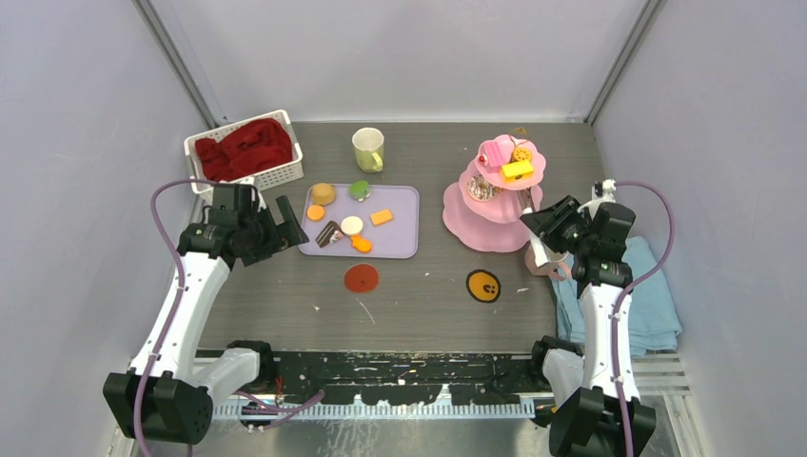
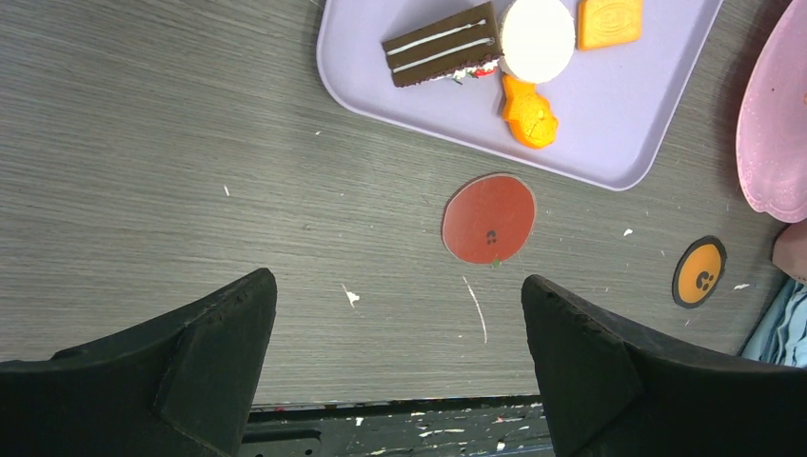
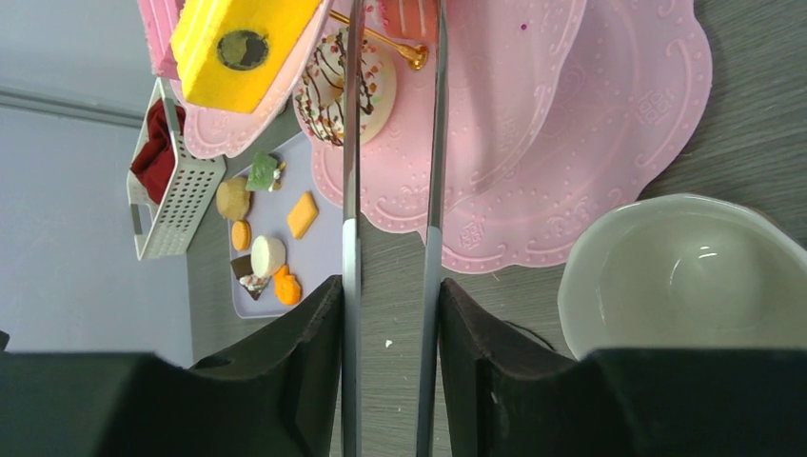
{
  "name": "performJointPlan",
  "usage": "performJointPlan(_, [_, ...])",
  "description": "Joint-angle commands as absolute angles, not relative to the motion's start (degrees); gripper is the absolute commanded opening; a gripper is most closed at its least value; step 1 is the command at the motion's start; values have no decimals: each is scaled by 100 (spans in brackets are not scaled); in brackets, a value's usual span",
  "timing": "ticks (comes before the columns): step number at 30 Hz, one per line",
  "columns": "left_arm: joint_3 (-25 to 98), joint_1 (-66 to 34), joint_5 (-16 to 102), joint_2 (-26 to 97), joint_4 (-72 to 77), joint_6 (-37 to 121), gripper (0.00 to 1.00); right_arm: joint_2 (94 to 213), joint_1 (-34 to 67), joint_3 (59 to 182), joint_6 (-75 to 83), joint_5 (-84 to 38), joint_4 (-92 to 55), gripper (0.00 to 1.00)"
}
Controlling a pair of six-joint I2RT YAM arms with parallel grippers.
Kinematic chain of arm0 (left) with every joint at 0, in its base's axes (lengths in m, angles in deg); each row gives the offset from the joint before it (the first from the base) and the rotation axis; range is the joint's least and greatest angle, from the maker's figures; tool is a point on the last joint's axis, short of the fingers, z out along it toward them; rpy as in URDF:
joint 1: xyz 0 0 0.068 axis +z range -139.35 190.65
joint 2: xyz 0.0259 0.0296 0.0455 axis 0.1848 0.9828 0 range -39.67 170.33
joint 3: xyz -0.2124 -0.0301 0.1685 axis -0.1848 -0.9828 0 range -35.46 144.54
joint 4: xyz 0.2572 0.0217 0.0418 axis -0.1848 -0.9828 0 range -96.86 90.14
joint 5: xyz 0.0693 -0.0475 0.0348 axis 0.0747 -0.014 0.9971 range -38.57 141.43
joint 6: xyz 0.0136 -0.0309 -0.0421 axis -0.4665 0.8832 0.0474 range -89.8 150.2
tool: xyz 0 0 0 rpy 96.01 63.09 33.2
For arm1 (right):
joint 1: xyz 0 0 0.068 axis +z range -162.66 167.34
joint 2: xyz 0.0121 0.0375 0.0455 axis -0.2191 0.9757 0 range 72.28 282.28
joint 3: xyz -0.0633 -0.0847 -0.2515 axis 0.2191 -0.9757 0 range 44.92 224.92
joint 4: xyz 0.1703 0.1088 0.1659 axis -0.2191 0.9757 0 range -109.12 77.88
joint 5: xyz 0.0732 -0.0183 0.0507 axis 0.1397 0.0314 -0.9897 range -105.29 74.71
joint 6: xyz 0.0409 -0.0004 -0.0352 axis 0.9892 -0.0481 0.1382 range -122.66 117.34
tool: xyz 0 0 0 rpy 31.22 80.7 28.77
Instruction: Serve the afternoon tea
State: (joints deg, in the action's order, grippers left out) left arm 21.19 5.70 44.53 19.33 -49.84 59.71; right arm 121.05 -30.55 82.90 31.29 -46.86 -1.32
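The metal tongs sit between my right gripper's fingers, with the tongs' arms among the stand's levels, so next I need to pull my right gripper clear, raise it and close it on the tongs, and only then turn it toward the tray (image 1: 400, 233).
The pink three-tier stand (image 1: 495, 205) stands right of centre, with a yellow cake (image 1: 517, 170) and other sweets on it. My right gripper (image 1: 544, 225) is just right of it, open around metal tongs (image 3: 351, 190) whose arms reach to a pink strawberry cake slice on the stand (image 3: 571, 143). A pink mug (image 1: 550, 263) sits under that gripper; its pale inside shows in the right wrist view (image 3: 695, 276). The yellow-green mug (image 1: 367, 149) stands at the back. A lavender tray (image 1: 400, 233) holds several pastries. My left gripper (image 1: 285, 225) is open and empty left of the tray (image 2: 609, 114).
A red coaster (image 1: 361, 278) and an orange coaster (image 1: 483, 285) lie in front of the tray. A white basket with red cloth (image 1: 246, 152) stands at the back left. A folded light-blue towel (image 1: 657, 305) lies at the right edge.
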Motion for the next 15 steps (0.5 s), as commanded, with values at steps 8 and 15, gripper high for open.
performJointPlan(8, [2205,585,4356,1997,-4814,5960,99,11851,-3094,8688,2749,-4132,261,53])
performJointPlan(15, [2212,590,4334,2019,-4801,5952,100,11610,-3094,8841,2613,-3862,621,54])
